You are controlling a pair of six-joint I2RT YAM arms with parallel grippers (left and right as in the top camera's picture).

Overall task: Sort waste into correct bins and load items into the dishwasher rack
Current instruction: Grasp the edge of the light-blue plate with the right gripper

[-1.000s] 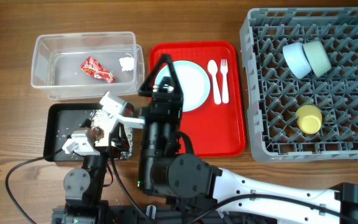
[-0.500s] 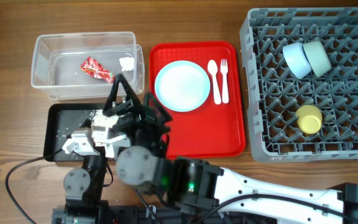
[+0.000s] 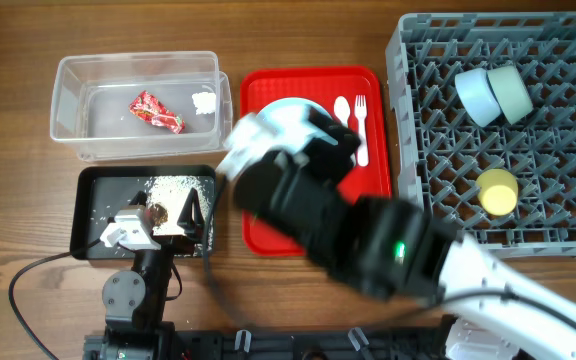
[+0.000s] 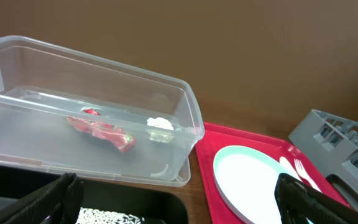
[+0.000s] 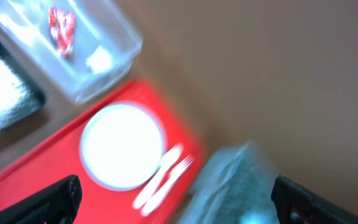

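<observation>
The right gripper turns and moves down onto the blue plate's near rim (image 5: 128, 187) by the spoon handle next, since that rim lies below the gripper's open fingers.
The clear tub (image 3: 78, 100) holds the red wrapper (image 3: 156, 111) and the tissue wad (image 3: 204, 101); both also show in the left wrist view, wrapper (image 4: 101, 130) and tissue (image 4: 160, 123). Rice (image 3: 173, 185) lies in the black tray (image 3: 93, 215). My left gripper (image 4: 179, 205) hangs open and empty over that tray. The light-blue plate, white spoon (image 3: 343, 108) and white fork (image 3: 360, 110) lie on the red tray (image 3: 368, 210). My right arm (image 3: 348, 225) blurs across that tray, and its gripper (image 5: 176, 202) is open and empty. The rack (image 3: 558, 60) holds saucer (image 3: 476, 95), bowl (image 3: 511, 90) and cup (image 3: 497, 190).
The right arm covers most of the plate and the tray's middle in the overhead view. The left arm's base (image 3: 133, 295) and cables sit at the table's front edge. Bare wood lies between the tub and the red tray.
My right arm has swung fast from over the black tray rightward across the red tray, towards the rack. The left arm has stayed put.
</observation>
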